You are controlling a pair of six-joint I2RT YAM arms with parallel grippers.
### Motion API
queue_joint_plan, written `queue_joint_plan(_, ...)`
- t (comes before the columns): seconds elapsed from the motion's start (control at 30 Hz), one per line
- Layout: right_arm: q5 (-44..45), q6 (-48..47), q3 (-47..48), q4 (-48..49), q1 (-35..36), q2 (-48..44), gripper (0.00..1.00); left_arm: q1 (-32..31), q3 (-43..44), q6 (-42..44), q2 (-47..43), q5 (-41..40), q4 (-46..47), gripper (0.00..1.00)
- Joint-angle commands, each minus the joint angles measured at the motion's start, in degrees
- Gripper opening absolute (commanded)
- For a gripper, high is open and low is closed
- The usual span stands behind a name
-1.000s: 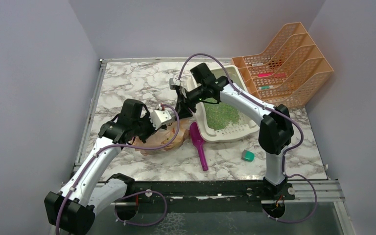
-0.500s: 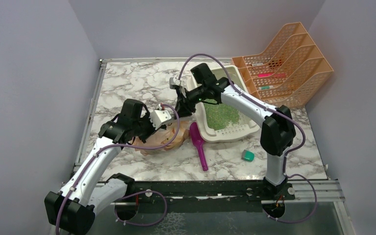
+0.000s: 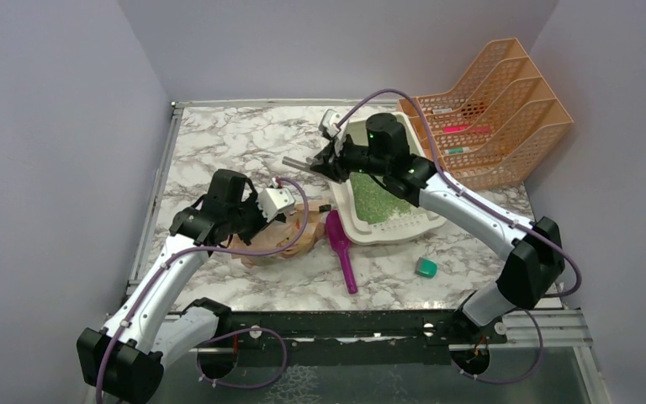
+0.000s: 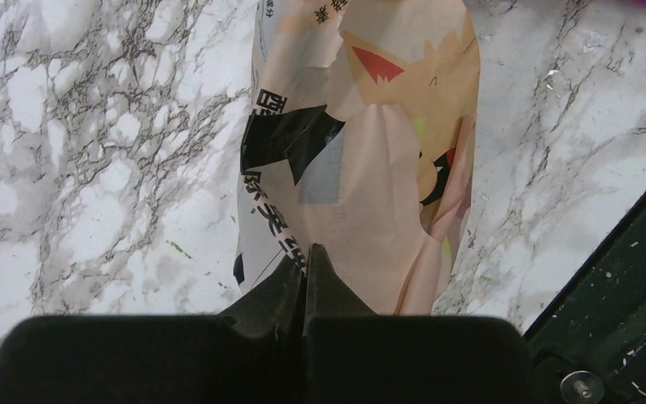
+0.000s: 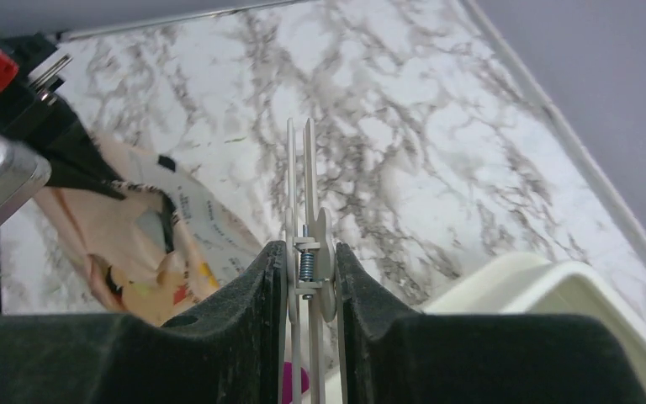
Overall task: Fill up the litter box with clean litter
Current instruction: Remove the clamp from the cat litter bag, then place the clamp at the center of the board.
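The clip in my right gripper goes back and down next and is released there, since bare marble beside the scoop's handle (image 3: 307,289) lies below and back toward my base.
The cream-white litter box (image 3: 362,229) sits right of centre with green clean litter (image 3: 380,199) spread in its bottom. My right gripper (image 3: 321,160) hovers over the box's left rim (image 5: 555,286), shut on a grey spring clip (image 5: 301,185) that juts out past its fingertips (image 5: 269,261). The tan paper bag (image 3: 290,242) lies on the marble left of the box. My left gripper (image 4: 305,252) is shut on the bag's left edge. The inside of the bag is hidden.
A magenta scoop (image 3: 342,252) lies between bag and litter box. A small teal block (image 3: 426,268) rests in front of the box. An orange mesh file rack (image 3: 492,109) stands at the back right. Purple walls close in the table on three sides.
My right arm has pulled up and to the right, away from the bag, carrying the grey clip; its elbow swung right. The left arm and the bag stayed put.
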Motion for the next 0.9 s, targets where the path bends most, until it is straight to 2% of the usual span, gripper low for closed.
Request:
queue_joint_plan(0.0, 13.7, 5.8, -2.4, 6.2, -0.3, -4.5, 0.01, 0.3, 2.3, -0.7, 0.2, -0.2, -3.1, 0.00)
queue_joint_plan(0.07, 18.8, 8.0, -4.6, 6.2, -0.4, -7.0, 0.01, 0.3, 2.7, -1.4, 0.3, -0.2, -2.9, 0.01)
queue_joint_plan(0.1, 21.0, 9.1, -5.9, 6.2, -0.4, -8.6, 0.01, 0.3, 2.9, -1.9, 0.4, -0.1, -2.7, 0.07)
queue_joint_plan(0.2, 24.2, 12.3, -10.2, 5.5, -0.4, -14.1, 0.01, 0.3, 4.0, -3.3, 0.6, 1.3, -2.2, 0.33)
queue_joint_plan(0.33, 19.6, 16.1, -14.4, -0.4, -0.4, -19.5, 0.01, 0.3, 5.5, -3.8, 1.2, 2.3, -1.7, 0.46)
queue_joint_plan(0.57, 9.9, 25.1, -25.5, -5.9, -0.4, -29.9, 0.01, 0.3, 6.5, -6.7, 0.7, 3.1, 1.4, 0.61)
queue_joint_plan(0.63, 6.2, 27.1, -29.6, -4.5, -0.4, -33.2, 0.01, 0.3, 6.2, -6.9, 0.1, 3.5, 3.0, 0.96)
queue_joint_plan(0.73, -0.7, 29.7, -35.0, -2.8, -0.4, -36.5, 0.01, 0.3, 6.3, -7.5, -0.2, 3.7, 4.4, 0.99)
queue_joint_plan(0.87, -12.4, 31.7, -39.6, -2.0, -0.1, -35.8, 0.01, 0.3, 6.9, -9.8, -0.5, 1.4, 6.3, 0.99)
